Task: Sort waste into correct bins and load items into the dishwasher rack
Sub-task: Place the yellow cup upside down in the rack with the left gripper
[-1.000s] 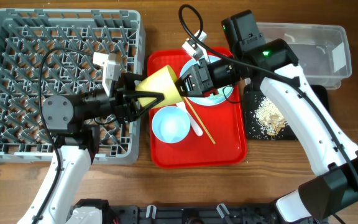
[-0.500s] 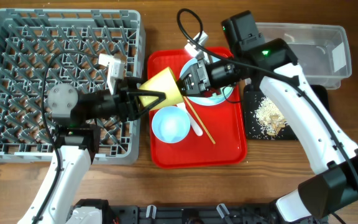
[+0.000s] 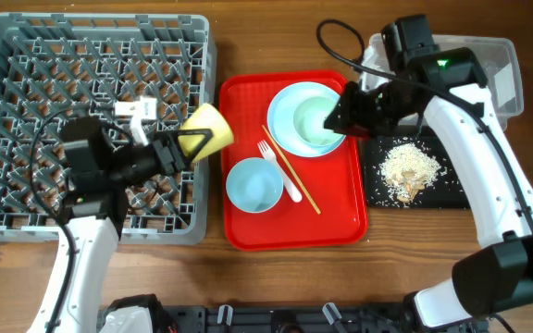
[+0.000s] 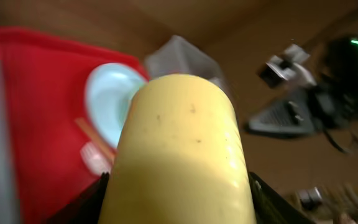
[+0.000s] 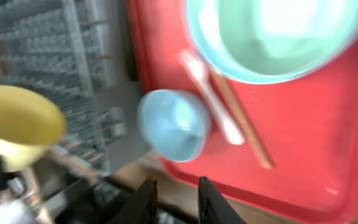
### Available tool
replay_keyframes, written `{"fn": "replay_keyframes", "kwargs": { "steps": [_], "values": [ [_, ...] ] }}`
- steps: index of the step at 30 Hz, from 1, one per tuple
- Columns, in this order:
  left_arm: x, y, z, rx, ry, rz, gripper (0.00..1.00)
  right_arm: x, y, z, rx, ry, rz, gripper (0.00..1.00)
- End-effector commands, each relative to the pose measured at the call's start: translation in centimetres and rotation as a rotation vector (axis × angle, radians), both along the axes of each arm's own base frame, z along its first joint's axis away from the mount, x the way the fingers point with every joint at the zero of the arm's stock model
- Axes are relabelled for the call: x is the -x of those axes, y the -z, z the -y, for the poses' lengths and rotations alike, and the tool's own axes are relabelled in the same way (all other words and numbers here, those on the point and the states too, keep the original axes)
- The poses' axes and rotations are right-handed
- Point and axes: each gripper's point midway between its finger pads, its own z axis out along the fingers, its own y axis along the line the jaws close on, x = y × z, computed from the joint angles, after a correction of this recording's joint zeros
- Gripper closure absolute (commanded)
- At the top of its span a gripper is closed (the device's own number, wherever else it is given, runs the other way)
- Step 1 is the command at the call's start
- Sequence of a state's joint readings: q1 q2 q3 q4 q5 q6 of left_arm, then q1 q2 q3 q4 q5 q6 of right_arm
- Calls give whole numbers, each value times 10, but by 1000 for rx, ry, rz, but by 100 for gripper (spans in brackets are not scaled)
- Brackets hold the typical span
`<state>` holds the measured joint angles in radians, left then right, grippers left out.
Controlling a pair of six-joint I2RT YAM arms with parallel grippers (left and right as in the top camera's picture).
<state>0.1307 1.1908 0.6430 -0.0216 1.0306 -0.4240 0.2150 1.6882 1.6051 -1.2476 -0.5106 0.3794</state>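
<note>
Next, my left gripper swings to the left in the overhead view, turns fingers down and lowers the yellow cup among the rack's prongs (image 3: 126, 100), since they stand empty.
My left gripper (image 3: 190, 143) is shut on the small yellow cup (image 3: 207, 129) and holds it tilted over the right edge of the grey dishwasher rack (image 3: 26, 74). The cup fills the left wrist view (image 4: 179, 143) between my fingers. My right gripper (image 3: 343, 117) is open and empty above the right rim of the pale plate (image 3: 285, 104), which carries a pale bowl (image 3: 317, 120). The right wrist view shows the cup (image 5: 17, 124), the second bowl (image 5: 173, 121), the fork (image 5: 210, 93) and the chopstick (image 5: 241, 118). No wrapper or napkin is clearly visible.
The red serving tray (image 3: 248, 236) holds the blue bowl (image 3: 254, 184), white fork (image 3: 282, 173) and chopstick (image 3: 294, 185). The black tray (image 3: 452, 196) at the right holds rice scraps (image 3: 405, 171). The clear tub (image 3: 461, 65) stands behind it.
My right gripper let go of the yellow cup and drew back right over the plate. My left gripper, holding the cup, moved left to the rack's edge.
</note>
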Motion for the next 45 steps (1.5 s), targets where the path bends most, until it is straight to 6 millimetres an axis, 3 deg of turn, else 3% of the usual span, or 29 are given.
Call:
{"fn": "replay_keyframes", "kwargs": {
  "steps": [1,5,7,11,17,26,31,33,35,36,40,45],
  "values": [
    [-17,8,-37,-193,-211,-38,96,4,-2,45,255,55,73,77],
    [-12,4,-79,-427,-387,-185,96,9,-1,65,365,74,68,77],
    [-5,-7,-102,-533,-484,-252,96,10,0,68,382,67,70,77],
    [9,-24,-129,-661,-586,-318,96,9,0,67,381,61,75,77],
    [29,4,-163,-847,-672,-483,96,9,0,67,382,57,77,77],
    [20,58,-170,-916,-605,-664,95,10,0,68,382,56,74,77],
    [14,78,-171,-928,-578,-717,94,10,0,68,382,57,74,77],
    [12,82,-171,-930,-575,-723,89,10,0,68,382,57,74,77],
    [10,83,-172,-928,-578,-718,73,10,0,68,382,57,74,77],
    [8,83,-172,-927,-580,-713,71,10,0,68,382,57,74,76],
    [4,82,-172,-923,-588,-698,72,10,0,68,382,58,74,76],
    [0,81,-171,-909,-589,-682,83,10,0,68,382,57,74,76]
  ]
}}
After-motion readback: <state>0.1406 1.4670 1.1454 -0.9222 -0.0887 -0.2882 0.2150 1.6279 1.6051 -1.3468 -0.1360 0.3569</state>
